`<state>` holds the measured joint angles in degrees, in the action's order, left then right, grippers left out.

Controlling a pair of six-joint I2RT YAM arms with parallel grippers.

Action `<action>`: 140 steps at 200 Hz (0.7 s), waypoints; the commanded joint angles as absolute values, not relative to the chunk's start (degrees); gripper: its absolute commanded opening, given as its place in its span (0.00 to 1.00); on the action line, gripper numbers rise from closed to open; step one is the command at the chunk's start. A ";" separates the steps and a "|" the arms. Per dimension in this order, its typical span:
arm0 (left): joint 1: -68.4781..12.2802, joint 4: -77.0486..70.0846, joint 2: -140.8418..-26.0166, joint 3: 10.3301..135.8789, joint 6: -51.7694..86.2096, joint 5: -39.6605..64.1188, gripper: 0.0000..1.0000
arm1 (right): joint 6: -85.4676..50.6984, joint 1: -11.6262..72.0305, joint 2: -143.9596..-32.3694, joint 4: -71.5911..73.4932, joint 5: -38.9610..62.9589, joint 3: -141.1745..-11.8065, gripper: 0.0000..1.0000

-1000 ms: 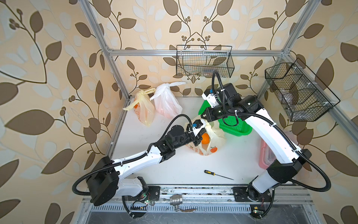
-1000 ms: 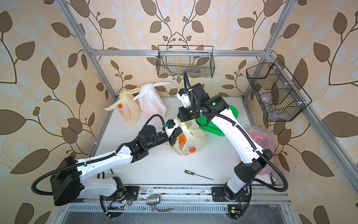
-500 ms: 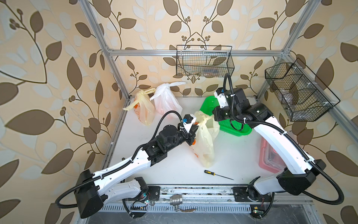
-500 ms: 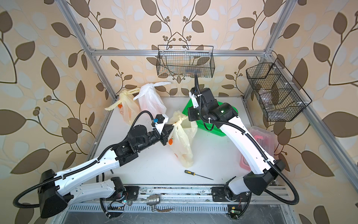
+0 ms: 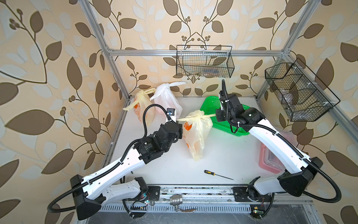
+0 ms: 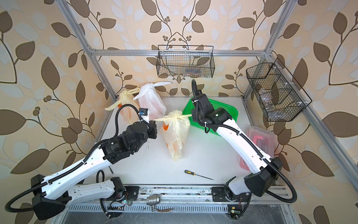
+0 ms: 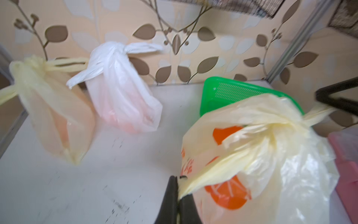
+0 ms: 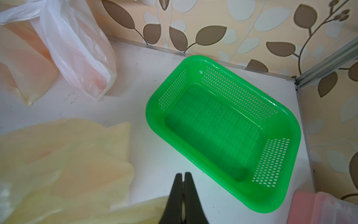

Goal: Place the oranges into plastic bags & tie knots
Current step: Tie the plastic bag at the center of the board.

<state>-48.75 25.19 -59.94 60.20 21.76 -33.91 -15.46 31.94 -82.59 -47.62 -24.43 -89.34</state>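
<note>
Next, my right gripper moves outward over the green mesh basket's end by the bag point(image 5: 207, 105) point(image 8: 156, 104) and releases the strap end, since the bag's top is already knotted.
A pale yellow plastic bag point(image 5: 195, 135) point(image 6: 175, 135) with orange prints hangs between my two grippers, its top bunched into a knot point(image 5: 199, 114) point(image 6: 177, 115). My left gripper point(image 5: 178, 123) point(image 7: 177, 177) is shut on one strap end point(image 7: 213, 170). My right gripper point(image 5: 217, 116) point(image 8: 183, 174) is shut on the opposite strap end point(image 8: 147, 209). The oranges show only as a dim orange glow through the bag walls. At the back left stand a knotted yellow bag point(image 5: 143, 108) and a knotted white bag point(image 5: 168, 99).
An empty green mesh basket point(image 5: 232, 128) point(image 8: 174, 91) sits under the right arm. A screwdriver point(image 5: 217, 174) lies near the front edge, and a pink-and-clear box point(image 5: 271, 161) at the right edge. Black wire baskets point(image 5: 204, 62) point(image 5: 298, 91) hang on the walls.
The bag was slumped on the table with both grippers close together. Both arms have spread apart, pulling the straps taut, so the bag now hangs stretched long.
</note>
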 commanded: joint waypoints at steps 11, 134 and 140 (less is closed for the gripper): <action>-42.99 46.70 -57.95 60.90 36.31 -47.59 0.00 | -17.73 24.73 -81.38 -51.27 -35.38 -86.11 0.00; -38.55 35.97 -60.37 61.15 25.84 -24.54 0.00 | -11.03 31.31 -98.78 -36.83 -20.82 -101.35 0.00; -38.06 35.51 -60.30 60.90 25.89 -24.41 0.00 | -10.99 31.33 -99.42 -36.50 -20.47 -101.72 0.00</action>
<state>-38.94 35.77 -59.90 59.61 27.07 -24.16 -12.64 31.48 -96.75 -40.32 -23.11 -99.48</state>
